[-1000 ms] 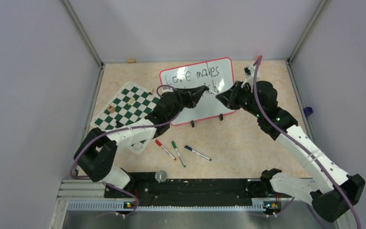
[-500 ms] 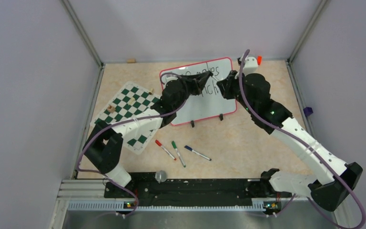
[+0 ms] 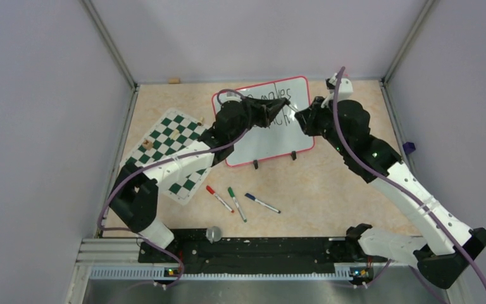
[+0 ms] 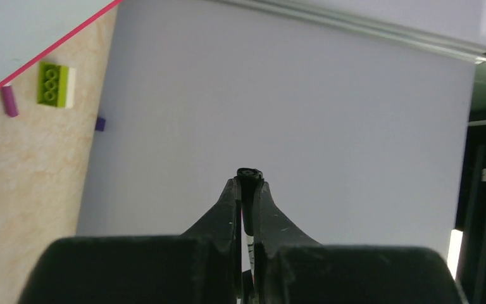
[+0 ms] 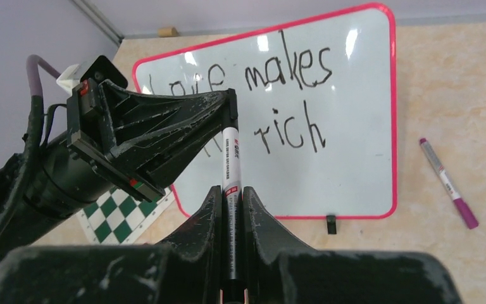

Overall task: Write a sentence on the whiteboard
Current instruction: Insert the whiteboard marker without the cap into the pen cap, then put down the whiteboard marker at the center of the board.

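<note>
My right gripper moves the black marker back and down to the table (image 3: 290, 197) beside the blue marker next.
The whiteboard (image 5: 348, 164), white with a thin red frame, stands at the back of the table (image 3: 272, 140). The sentence (image 5: 285, 82) is in black; "Love makes" and "rich" show, and the left arm hides part of it. My right gripper (image 5: 230, 190) is shut on the barrel of a black marker (image 5: 230, 158) above the board. My left gripper (image 4: 248, 180) is shut on the marker's black cap end (image 4: 249, 173). The two grippers meet tip to tip over the board's upper right, left gripper (image 3: 283, 102) and right gripper (image 3: 299, 114).
A green-and-white checkered mat (image 3: 171, 142) lies left of the board. Red (image 3: 219, 198), green (image 3: 236, 203) and blue (image 3: 262, 202) markers lie in front. A purple marker (image 5: 448, 183) lies right of the board. A green brick (image 4: 55, 84) sits near the wall.
Both arms rose and moved toward the back over the board. The gripper tips, already together a second ago, still meet at the marker.
</note>
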